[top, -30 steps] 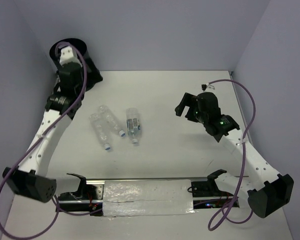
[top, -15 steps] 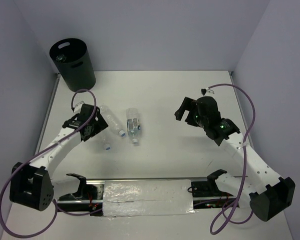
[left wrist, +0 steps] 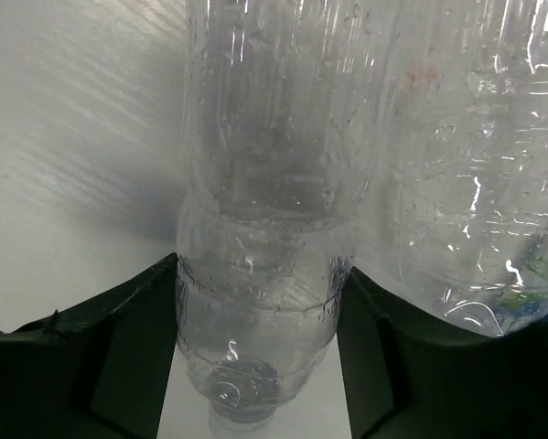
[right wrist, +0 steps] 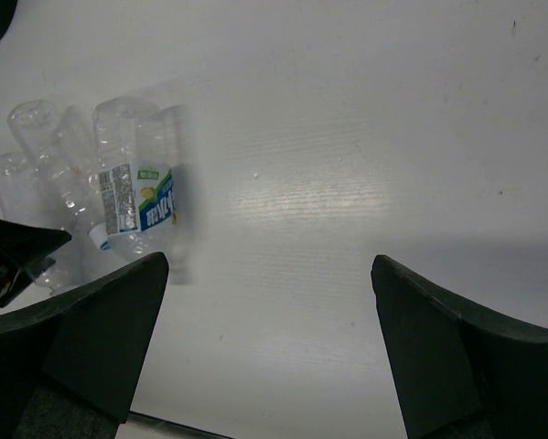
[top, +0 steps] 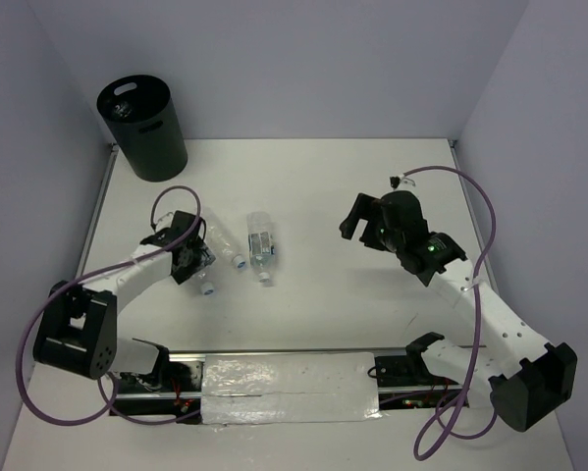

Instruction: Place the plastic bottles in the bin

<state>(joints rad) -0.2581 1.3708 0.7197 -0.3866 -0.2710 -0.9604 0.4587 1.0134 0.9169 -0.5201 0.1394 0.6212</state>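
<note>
The bin's rim stands high above the tabletop. My left gripper should therefore raise the bottle next and bring it outward over the bin's opening (top: 134,99) to release it.
Three clear plastic bottles lie side by side left of the table's middle. My left gripper (top: 192,261) is low over the leftmost bottle (top: 204,283), and its black jaws press both sides of that bottle (left wrist: 264,183) near the cap end; the gripper (left wrist: 260,366) is shut on it. A second bottle (left wrist: 466,183) lies right against it. The third bottle (top: 261,247) has a bluish label (right wrist: 136,197). The black bin (top: 144,128) stands at the far left corner. My right gripper (top: 360,222) hovers open to the right of the bottles, with nothing between its jaws (right wrist: 269,347).
Pale walls close the table at the back and both sides. A taped silver strip (top: 289,388) runs along the near edge between the arm bases. Purple cables loop off both arms.
My left arm swung from over the bin down to the bottles, and its jaws narrowed onto the leftmost bottle. The right arm barely shifted.
</note>
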